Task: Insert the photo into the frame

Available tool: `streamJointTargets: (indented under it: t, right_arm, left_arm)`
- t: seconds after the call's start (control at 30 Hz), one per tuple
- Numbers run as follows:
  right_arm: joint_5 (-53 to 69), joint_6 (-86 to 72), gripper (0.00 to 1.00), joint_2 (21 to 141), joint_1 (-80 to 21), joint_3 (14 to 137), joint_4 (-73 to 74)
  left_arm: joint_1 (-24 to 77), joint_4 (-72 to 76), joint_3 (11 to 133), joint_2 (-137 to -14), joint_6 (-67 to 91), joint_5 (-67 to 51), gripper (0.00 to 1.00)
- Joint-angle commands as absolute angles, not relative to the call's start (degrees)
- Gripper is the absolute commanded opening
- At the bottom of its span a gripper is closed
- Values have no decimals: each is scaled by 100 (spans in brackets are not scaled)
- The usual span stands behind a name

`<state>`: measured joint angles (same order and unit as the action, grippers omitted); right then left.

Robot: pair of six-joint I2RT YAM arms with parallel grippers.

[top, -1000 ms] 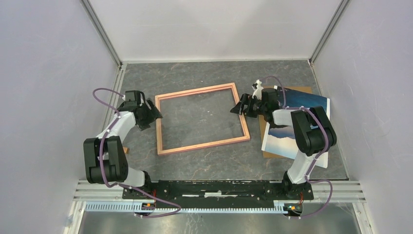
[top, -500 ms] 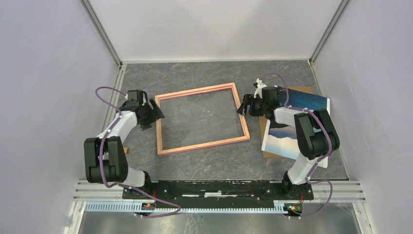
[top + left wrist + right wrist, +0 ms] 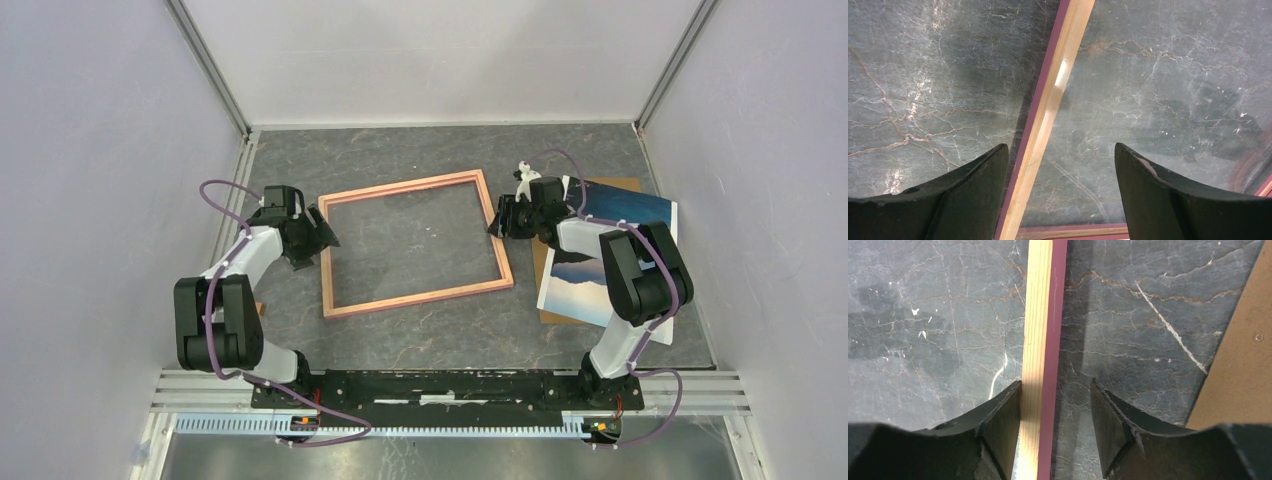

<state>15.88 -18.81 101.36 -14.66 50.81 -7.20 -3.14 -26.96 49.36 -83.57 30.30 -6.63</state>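
The near bar's end by the photo is to the right of my left gripper in the top view, so my gripper should swing across, turning, and close there.
The salmon-pink frame (image 3: 420, 298) lies flat mid-table, slightly turned. My left gripper (image 3: 322, 235) stands open astride its left rail (image 3: 1048, 110), which runs between the fingers close to the left fingertip (image 3: 983, 175). My right gripper (image 3: 497, 215) straddles the right rail (image 3: 1040, 315). Its left finger (image 3: 1003, 410) touches the rail's pale inner side. A gap remains between the rail and its right finger (image 3: 1108, 415). The photo (image 3: 625, 208) lies on the right, partly hidden under the right arm.
A plain brown backing board (image 3: 545, 318) lies under the photo, and its edge shows in the right wrist view (image 3: 1243, 365). White walls with metal posts close in the dark marbled table (image 3: 420, 150) on three sides.
The right gripper's jaws have narrowed around the frame's right rail after settling over it. The left gripper has edged slightly right, onto the left rail.
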Motion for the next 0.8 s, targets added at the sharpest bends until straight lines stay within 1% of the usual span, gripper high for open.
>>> streamJointTargets:
  t: [0.0, 0.07, 0.17, 0.2, 0.27, 0.33, 0.4, 0.47, 0.6, 0.7, 0.77]
  right_arm:
    - [1198, -1805, 52, 10219, -1478, 5129, -430]
    - [1335, -1867, 39, 10214, -1481, 5120, -478]
    - [1473, -2006, 15, 10007, -1483, 5015, -626]
    - [1475, -2034, 9, 9907, -1481, 5010, -612]
    - [1553, -2077, 0, 9707, -1483, 5051, -511]
    - [1625, -2190, 0, 9453, -1482, 5067, -408]
    - [1690, -2419, 0, 9169, -1485, 4988, -413]
    - [1715, -2653, 0, 8909, -1480, 4970, -331]
    - [2002, -3020, 0, 8669, -1517, 5104, -165]
    - [1894, -3029, 0, 8634, -1616, 5302, 203]
    - [1761, -3118, 0, 8607, -1634, 5403, 400]
  left_arm:
    - [-301, -2714, 5099, -8379, 2820, -800, 82]
    - [-295, -2738, 5111, -8328, 2868, -767, 81]
    - [-289, -2867, 5159, -8199, 2870, -748, 81]
    - [-261, -2934, 5159, -8108, 2837, -709, 81]
    - [-162, -3064, 5189, -7894, 2717, -748, 81]
    - [76, -3238, 5302, -7645, 2580, -1056, 82]
    - [534, -3165, 5353, -7385, 2497, -1506, 85]
    - [1274, -2729, 5325, -7140, 2393, -1863, 88]
    - [3019, -1742, 5263, -6947, 2119, -1396, 93]
    - [3864, -1055, 5289, -7187, 1956, -1069, 94]
    - [4409, -975, 5581, -7530, 1608, -871, 94]
